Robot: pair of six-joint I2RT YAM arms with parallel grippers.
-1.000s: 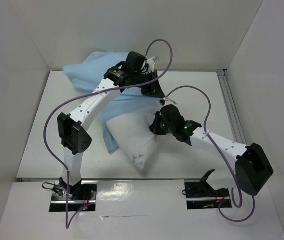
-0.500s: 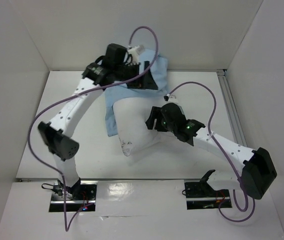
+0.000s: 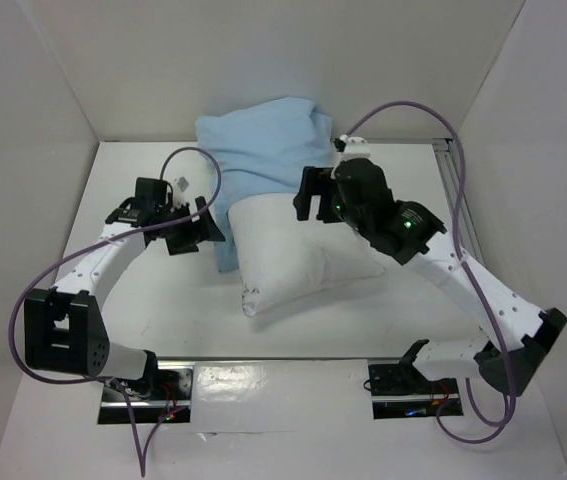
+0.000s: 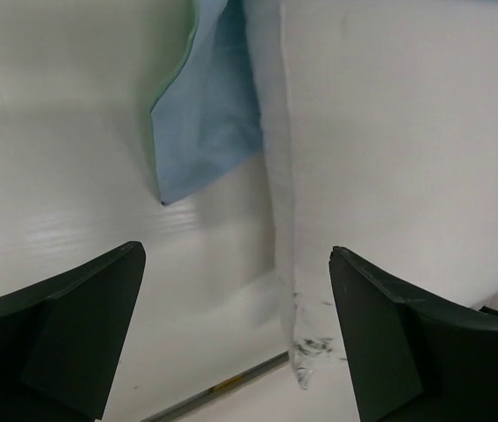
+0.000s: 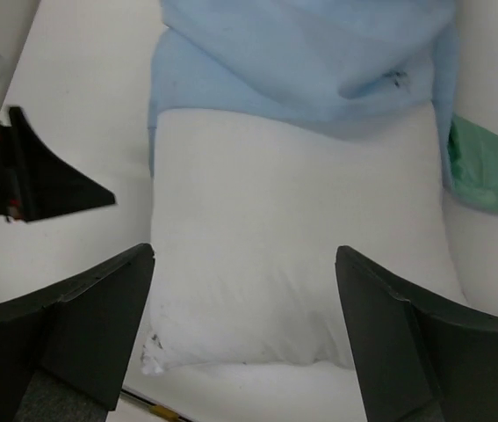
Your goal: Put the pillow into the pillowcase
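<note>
Next, my left gripper will move down and over to the pillowcase's hanging corner point(image 3: 226, 262) point(image 4: 176, 183), since it lies below the fingers and to their right in the top view.
The white pillow point(image 3: 298, 255) lies on the table with a smudged corner toward the near edge. Its far end is inside the light-blue pillowcase point(image 3: 263, 145), which bunches against the back wall. My left gripper point(image 3: 198, 233) stands open just left of the pillow, holding nothing. In the left wrist view the pillow point(image 4: 389, 132) and a hanging corner of the pillowcase point(image 4: 205, 123) lie ahead of the left gripper point(image 4: 235, 338). My right gripper point(image 3: 311, 200) hovers open above the pillow's far part. Its wrist view looks down on the pillow point(image 5: 292, 255) and the pillowcase point(image 5: 319, 61), whose mint-green flap point(image 5: 477, 167) shows at the right; the right gripper point(image 5: 244, 338) is empty.
White walls close in the table at the left, back and right. A metal rail point(image 3: 458, 200) runs along the right side and a strip point(image 3: 263, 358) marks the near edge. Purple cables loop over both arms.
Both grippers have opened and let go of the cloth. The left arm pulled back from the far side to the pillow's left. The right arm lifted toward the back. The pillowcase now covers the pillow's far end.
</note>
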